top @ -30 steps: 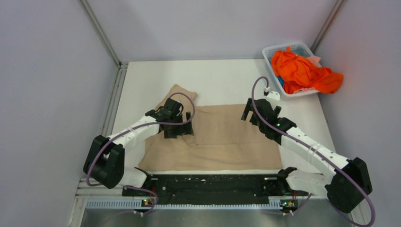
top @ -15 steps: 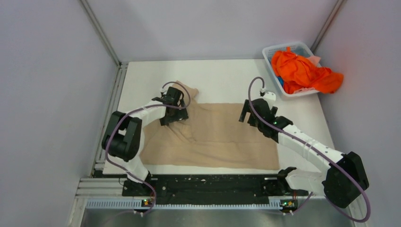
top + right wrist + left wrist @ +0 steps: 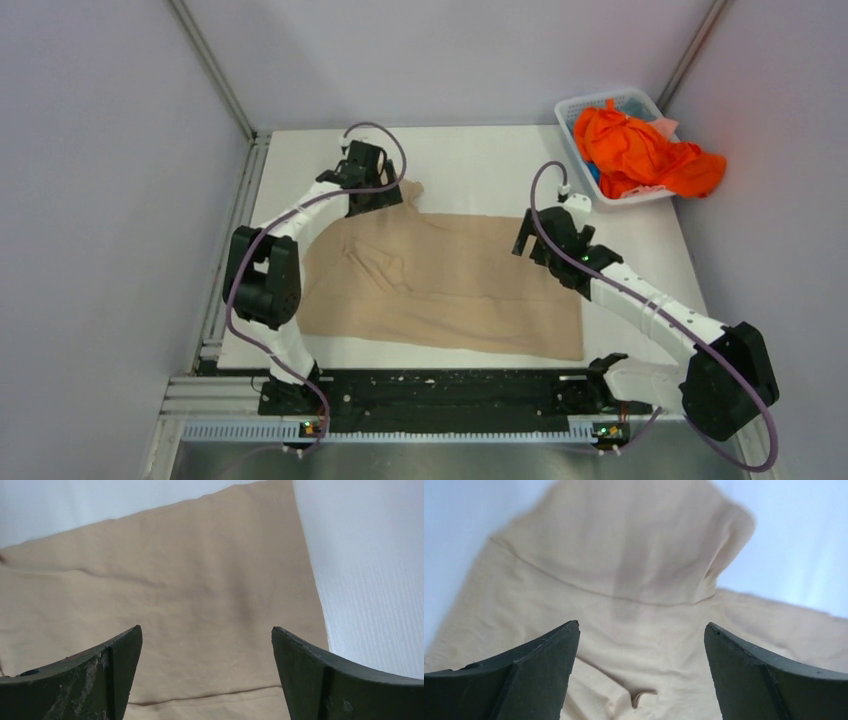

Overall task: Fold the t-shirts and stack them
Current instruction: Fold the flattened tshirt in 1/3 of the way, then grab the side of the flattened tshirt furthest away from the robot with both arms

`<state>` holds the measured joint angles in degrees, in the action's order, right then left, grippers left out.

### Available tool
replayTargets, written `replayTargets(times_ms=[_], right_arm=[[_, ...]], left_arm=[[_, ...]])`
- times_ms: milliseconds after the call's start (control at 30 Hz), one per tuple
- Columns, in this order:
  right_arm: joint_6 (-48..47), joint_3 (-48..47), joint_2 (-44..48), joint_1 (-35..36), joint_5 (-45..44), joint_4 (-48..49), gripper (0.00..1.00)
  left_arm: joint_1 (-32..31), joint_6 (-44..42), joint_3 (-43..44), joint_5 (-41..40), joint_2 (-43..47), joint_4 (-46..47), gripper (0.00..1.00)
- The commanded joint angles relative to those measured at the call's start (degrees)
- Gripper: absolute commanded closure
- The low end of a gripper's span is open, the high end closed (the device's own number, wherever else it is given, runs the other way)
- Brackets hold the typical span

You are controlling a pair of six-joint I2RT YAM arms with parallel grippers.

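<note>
The sleeve reaches past my left gripper's open fingers in the left wrist view, so that gripper needs to go outward and down onto the sleeve's far end [image 3: 640, 494].
A beige t-shirt [image 3: 450, 285] lies spread on the white table, wrinkled on its left side. Its sleeve [image 3: 624, 545] shows in the left wrist view. My left gripper [image 3: 378, 198] is open and empty above the shirt's far left sleeve. In its wrist view the gripper [image 3: 641, 630] has cloth and a small fold between its jaws. My right gripper [image 3: 525, 240] is open and empty over the shirt's far right corner. The right wrist view shows the gripper [image 3: 206, 632] above the shirt's hem [image 3: 210, 695] and right edge.
A white basket [image 3: 585, 105] at the far right corner holds a crumpled orange shirt [image 3: 640, 155] that spills over its rim. Bare white table [image 3: 480, 160] lies beyond the beige shirt. Grey walls enclose the table on three sides.
My left gripper moved from the shirt's left middle toward the far edge, to the sleeve. The shirt's left side shifted and wrinkled. The right gripper barely moved.
</note>
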<state>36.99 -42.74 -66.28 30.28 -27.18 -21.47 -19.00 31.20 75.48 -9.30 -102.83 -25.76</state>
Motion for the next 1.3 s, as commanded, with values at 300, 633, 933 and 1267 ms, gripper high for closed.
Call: replayTargets(times_ms=[300,633,933,1267], right_arm=[[-1.9,0.6,-0.9,-2.5,-3.1,1.2,0.01],[-2.1,1.5,-1.8,-2.7,-2.2,1.5,0.01],[-2.2,1.7,-1.3,-2.7,-1.3,1.7,0.02],[-1.9,2.9,0.7,-2.6,-0.1,1.8,0.02]], left_arm=[[5.0,-8.3,37.1,-0.7,-25.3,0.6,0.01],[5.1,-8.6,53.3,-4.0,-40.0,3.9,0.14],[5.1,-5.0,55.5,-2.1,-41.9,-5.3,0.24],[5.1,-4.9,57.5,1.6,-45.1,-16.4,0.35]])
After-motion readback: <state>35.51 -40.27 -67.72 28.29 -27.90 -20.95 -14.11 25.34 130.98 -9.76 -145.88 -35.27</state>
